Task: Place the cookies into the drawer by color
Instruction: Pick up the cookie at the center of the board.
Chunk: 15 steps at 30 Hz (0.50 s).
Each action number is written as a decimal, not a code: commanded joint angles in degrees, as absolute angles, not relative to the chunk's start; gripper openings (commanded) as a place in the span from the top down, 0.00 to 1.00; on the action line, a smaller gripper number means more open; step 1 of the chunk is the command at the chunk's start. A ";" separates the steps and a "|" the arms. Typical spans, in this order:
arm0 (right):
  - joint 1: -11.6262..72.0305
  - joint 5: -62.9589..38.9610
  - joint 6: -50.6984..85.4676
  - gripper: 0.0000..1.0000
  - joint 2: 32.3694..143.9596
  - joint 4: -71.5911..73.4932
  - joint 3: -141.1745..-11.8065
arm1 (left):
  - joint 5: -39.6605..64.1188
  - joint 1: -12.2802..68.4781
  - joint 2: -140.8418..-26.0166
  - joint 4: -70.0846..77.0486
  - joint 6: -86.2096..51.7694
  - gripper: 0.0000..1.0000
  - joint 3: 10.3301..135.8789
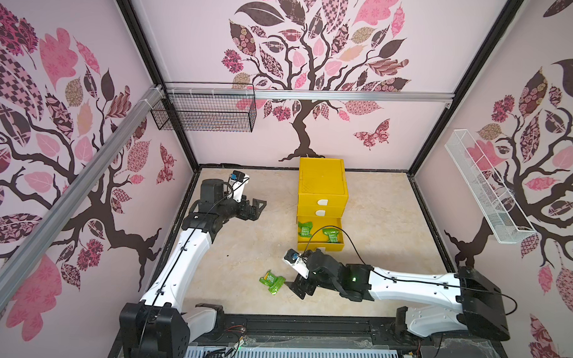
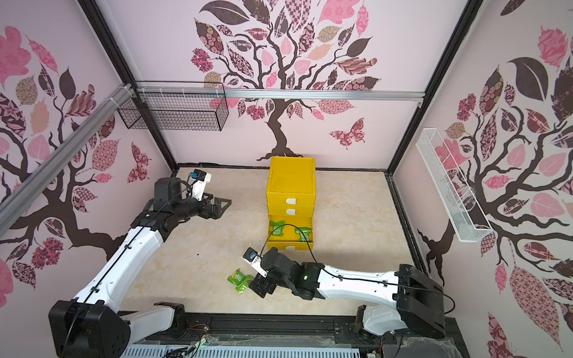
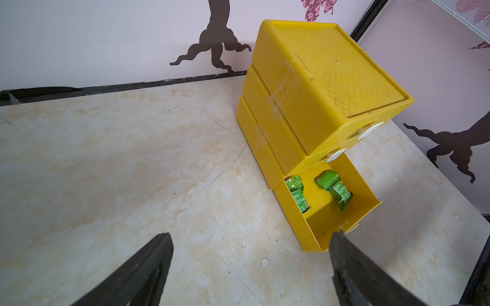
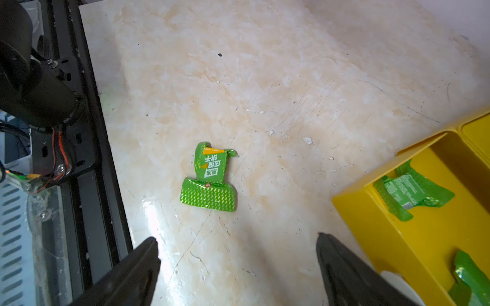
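Observation:
The third green cookie (image 1: pixel 272 280) is below and ahead of my right gripper. My right gripper should next lower its open fingers forward past the wide end, on both sides of the printed middle.
The yellow drawer (image 1: pixel 323 179) (image 2: pixel 291 180) stands at the back middle with its bottom tray (image 1: pixel 322 246) pulled out. Two green cookies (image 1: pixel 304 229) (image 1: pixel 332 234) lie inside the tray, and the left wrist view shows both cookies (image 3: pixel 297 193) (image 3: pixel 335 188). A third green cookie (image 1: pixel 272 280) (image 2: pixel 240 280) (image 4: pixel 209 180) lies flat on the table in front of the chest. My right gripper (image 1: pixel 295 289) (image 4: pixel 237 237) is open just right of it, the packet ahead of the fingers, not between them. My left gripper (image 1: pixel 259 209) (image 3: pixel 250 234) hangs open and empty, left of the chest.
A black wire basket (image 1: pixel 205 113) hangs on the back wall and a white wire basket (image 1: pixel 484 190) on the right wall, both above the table. A black rail (image 1: pixel 306 324) runs along the table's front edge. The pulled-out tray (image 4: pixel 397 251) sits close beside my right gripper.

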State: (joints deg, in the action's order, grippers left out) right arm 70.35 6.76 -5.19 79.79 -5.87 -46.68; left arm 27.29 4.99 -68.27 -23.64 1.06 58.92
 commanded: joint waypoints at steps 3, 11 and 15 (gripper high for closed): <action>70.87 6.49 -3.00 0.06 87.39 0.02 -49.83 | 27.25 4.75 -67.76 -22.18 1.60 0.03 58.30; 70.92 6.03 0.06 0.09 96.92 3.06 -54.49 | 27.23 4.70 -67.87 -21.96 1.61 0.03 58.18; 70.93 5.27 -0.34 0.10 100.84 1.94 -57.39 | 28.72 4.72 -67.56 -22.47 1.03 0.03 58.68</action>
